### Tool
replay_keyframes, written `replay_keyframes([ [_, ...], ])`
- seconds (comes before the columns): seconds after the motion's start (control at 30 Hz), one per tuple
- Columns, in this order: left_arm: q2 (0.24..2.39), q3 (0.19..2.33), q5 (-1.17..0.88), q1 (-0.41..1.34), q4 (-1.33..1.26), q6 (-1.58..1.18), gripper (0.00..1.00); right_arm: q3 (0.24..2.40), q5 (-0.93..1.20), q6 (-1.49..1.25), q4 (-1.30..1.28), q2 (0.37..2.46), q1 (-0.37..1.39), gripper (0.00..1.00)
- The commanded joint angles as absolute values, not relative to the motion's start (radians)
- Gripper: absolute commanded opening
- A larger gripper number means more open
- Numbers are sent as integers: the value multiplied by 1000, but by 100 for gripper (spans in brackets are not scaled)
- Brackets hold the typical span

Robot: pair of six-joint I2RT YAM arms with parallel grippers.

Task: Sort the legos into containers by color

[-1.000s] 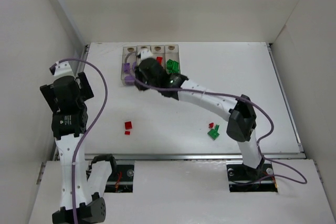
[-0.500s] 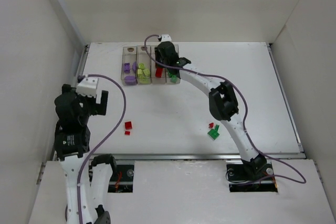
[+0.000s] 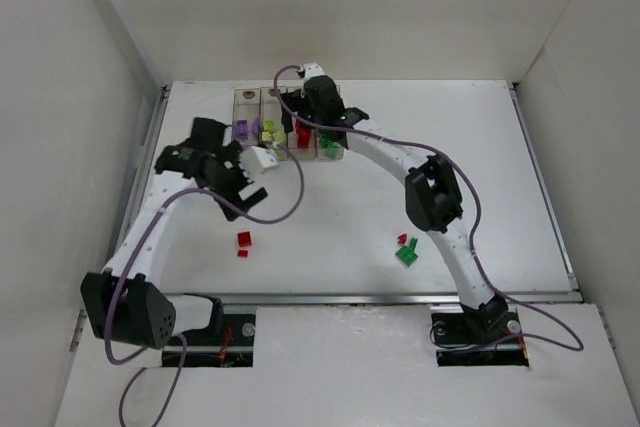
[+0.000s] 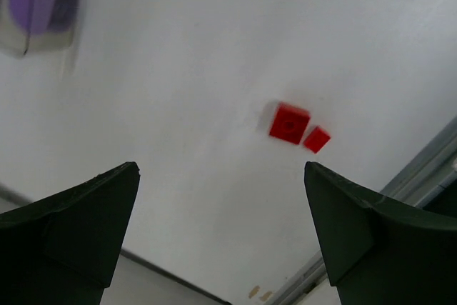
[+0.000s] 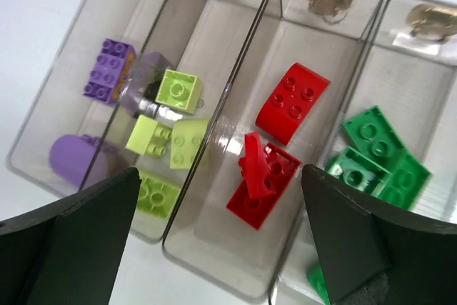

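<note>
My left gripper draws its open fingers back and down around the larger red lego next. This unsorted lego lies below the gripper and back toward the base.
Four joined clear containers (image 3: 247, 98) stand at the back of the table. In the right wrist view their walls (image 5: 239, 62) separate purple legos (image 5: 107, 69), yellow-green legos (image 5: 173, 133), red legos (image 5: 260, 180) and green legos (image 5: 371, 155). My right gripper (image 5: 221, 173) hangs open over the red bin, (image 3: 302, 127) holding nothing; one thin red piece stands tilted on a flat red brick below it. My left gripper (image 3: 245, 185) is open above the table, just in front of the containers' left end. Two red legos (image 4: 289, 122) lie on the white table ahead of its empty fingers (image 4: 93, 212).
The two loose red legos (image 3: 245, 240) lie left of centre. A green brick (image 3: 406, 255) and a small red one (image 3: 403, 239) lie near the right arm's forearm. White walls enclose the table, and a metal rail (image 3: 340, 298) runs along its near edge.
My right gripper has opened above the red bin. The left arm has swung from the left edge in over the table, toward the containers' left end.
</note>
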State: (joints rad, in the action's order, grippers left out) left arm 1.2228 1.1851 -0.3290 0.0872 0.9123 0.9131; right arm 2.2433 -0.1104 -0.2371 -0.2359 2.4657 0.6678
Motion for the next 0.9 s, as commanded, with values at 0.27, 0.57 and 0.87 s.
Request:
replay_keyframes([
  [0.27, 1296, 952, -177, 416, 856, 977, 100, 1944, -146, -155, -179, 2036, 661, 100],
  [0.57, 1361, 825, -132, 416, 652, 916, 99, 1841, -146, -155, -179, 1987, 661, 100],
  [0.87, 1430, 741, -65, 416, 577, 885, 69, 1832, -146, -155, -199, 1977, 661, 100],
])
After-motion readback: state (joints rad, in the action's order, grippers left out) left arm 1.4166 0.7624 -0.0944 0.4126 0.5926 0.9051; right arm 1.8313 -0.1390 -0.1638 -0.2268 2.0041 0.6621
